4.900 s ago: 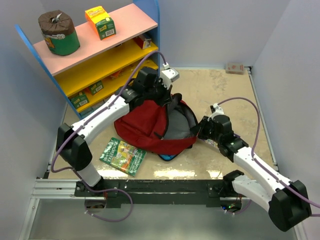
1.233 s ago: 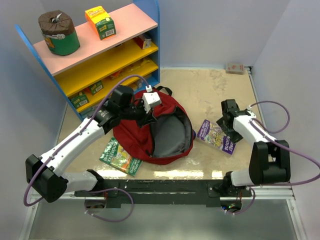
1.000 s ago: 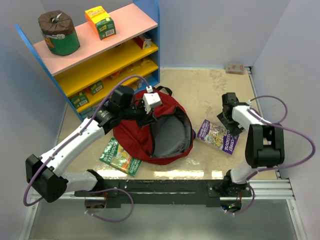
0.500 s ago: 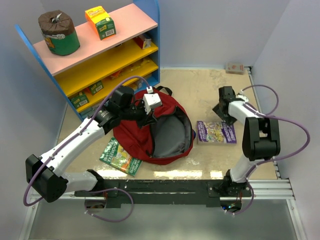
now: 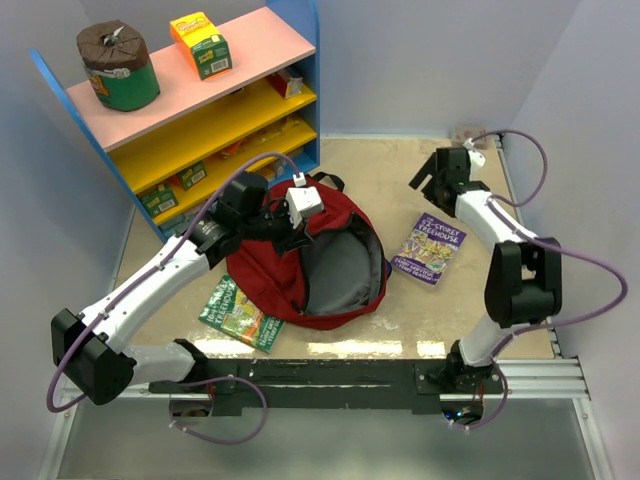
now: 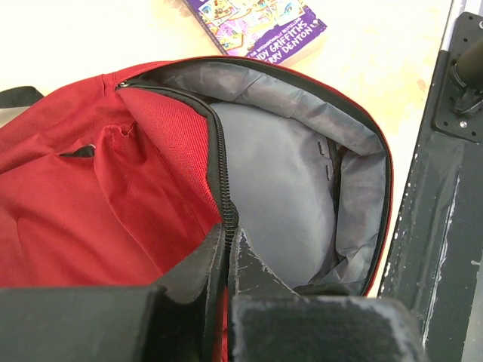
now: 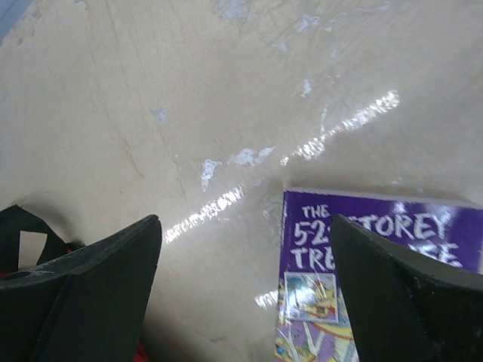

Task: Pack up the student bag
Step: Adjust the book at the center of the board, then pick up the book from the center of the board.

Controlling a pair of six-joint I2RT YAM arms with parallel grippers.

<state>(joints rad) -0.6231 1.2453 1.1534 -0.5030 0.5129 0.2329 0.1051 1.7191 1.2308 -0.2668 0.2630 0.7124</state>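
Note:
The purple book's long edge (image 5: 451,259) facing away from the bag has room for a finger, so I need to move my right gripper back and down onto it next.
The student bag (image 5: 268,272) is a dark-red backpack lying in the middle of the table, unzipped, with its grey lining (image 6: 287,173) showing. My left gripper (image 5: 297,236) is shut on the zipper edge of the bag's opening (image 6: 223,197) and holds it up. A purple book (image 5: 430,248) lies flat on the table just right of the bag. My right gripper (image 5: 425,183) hovers over the table beyond the book's far end, open, with nothing between its fingers (image 7: 113,264). In the right wrist view the book's title corner (image 7: 377,249) lies below the right finger.
A green book (image 5: 245,312) lies on the table at the bag's near left. A blue shelf unit (image 5: 200,110) with boxes and a tin stands at the back left. A small box (image 5: 470,135) sits in the far right corner. A black rail (image 5: 330,375) runs along the near edge.
The right arm swung from beside the purple book to the far side of the table, gripper open. The book turned on the table to a slanted lie. The left gripper kept its hold.

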